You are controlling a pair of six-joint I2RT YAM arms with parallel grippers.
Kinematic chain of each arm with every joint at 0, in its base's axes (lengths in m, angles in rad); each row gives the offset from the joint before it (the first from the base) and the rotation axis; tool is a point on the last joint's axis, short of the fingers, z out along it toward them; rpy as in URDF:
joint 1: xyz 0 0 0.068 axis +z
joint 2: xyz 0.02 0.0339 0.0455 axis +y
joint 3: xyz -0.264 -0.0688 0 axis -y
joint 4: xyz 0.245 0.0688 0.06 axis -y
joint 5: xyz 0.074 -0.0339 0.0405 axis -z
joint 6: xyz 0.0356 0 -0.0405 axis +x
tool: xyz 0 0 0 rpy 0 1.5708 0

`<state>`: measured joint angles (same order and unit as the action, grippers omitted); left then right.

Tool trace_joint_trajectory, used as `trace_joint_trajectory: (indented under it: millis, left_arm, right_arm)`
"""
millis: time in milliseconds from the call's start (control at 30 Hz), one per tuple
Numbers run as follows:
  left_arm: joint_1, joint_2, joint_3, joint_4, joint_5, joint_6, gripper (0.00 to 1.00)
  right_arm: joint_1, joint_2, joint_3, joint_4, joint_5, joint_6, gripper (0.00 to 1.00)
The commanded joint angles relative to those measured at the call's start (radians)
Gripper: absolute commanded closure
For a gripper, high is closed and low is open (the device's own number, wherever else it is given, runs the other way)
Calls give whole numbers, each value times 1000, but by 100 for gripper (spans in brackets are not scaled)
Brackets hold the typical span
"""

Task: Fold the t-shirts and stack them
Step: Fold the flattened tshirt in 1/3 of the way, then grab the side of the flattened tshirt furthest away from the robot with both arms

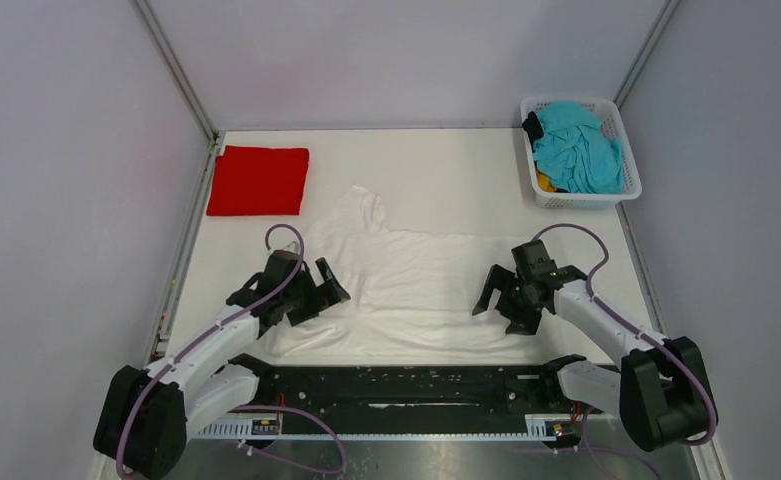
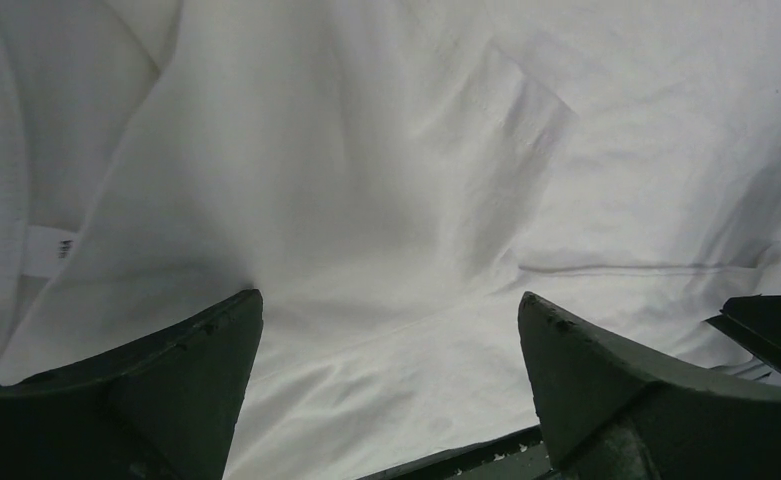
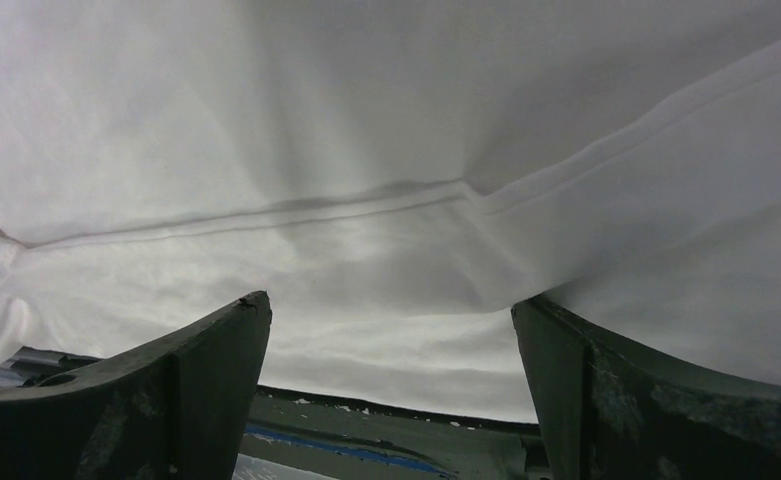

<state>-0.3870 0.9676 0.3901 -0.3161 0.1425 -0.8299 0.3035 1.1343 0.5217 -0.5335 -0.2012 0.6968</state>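
Note:
My left gripper should next move outward over the white shirt and down onto the far sleeve's tip [image 1: 359,193], because that sleeve sticks out past the shirt's far edge.
A white t-shirt [image 1: 406,280] lies spread and wrinkled across the middle of the table, one sleeve reaching toward the back left. A folded red t-shirt [image 1: 259,180] rests at the back left. Teal, orange and dark t-shirts [image 1: 574,148] fill a basket at the back right. My left gripper [image 1: 318,290] hovers open over the white shirt's left edge; the cloth [image 2: 386,200] fills its wrist view between the wide fingers. Over the shirt's right edge, my right gripper [image 1: 498,297] is open too, a hem seam [image 3: 266,222] running above its fingers.
The white plastic basket [image 1: 621,190] stands at the back right corner. A black rail [image 1: 406,385] runs along the table's near edge between the arm bases. Grey walls close in the left, back and right sides.

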Motion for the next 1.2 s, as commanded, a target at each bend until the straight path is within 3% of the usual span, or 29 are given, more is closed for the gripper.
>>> trace_joint_trajectory:
  millis: [0, 133, 267, 500, 600, 900, 1100, 1167]
  left_arm:
    - [0, -56, 91, -115, -73, 42, 1]
    - [0, -61, 185, -122, -104, 80, 1]
    - [-1, 58, 317, -71, -151, 125, 1]
    - [4, 518, 758, -191, -256, 293, 1]
    - [19, 748, 973, -169, -234, 375, 1]
    - [61, 1348, 1683, -384, -188, 526, 1]
    - [62, 1504, 1841, -417, -208, 566, 2]
    - [62, 1517, 1840, -437, -201, 558, 6]
  right_arm:
    - [11, -33, 62, -91, 99, -43, 1]
    - [9, -96, 156, -55, 156, -75, 1]
    - [8, -122, 190, 24, 207, -73, 0]
    - [8, -114, 214, 3, 365, -101, 1]
    - [5, -110, 205, 9, 392, -125, 1]
    - [-6, -78, 185, 23, 396, -158, 0]
    - [-9, -65, 181, 26, 384, -168, 1]
    - [-10, -60, 180, 27, 382, -169, 1]
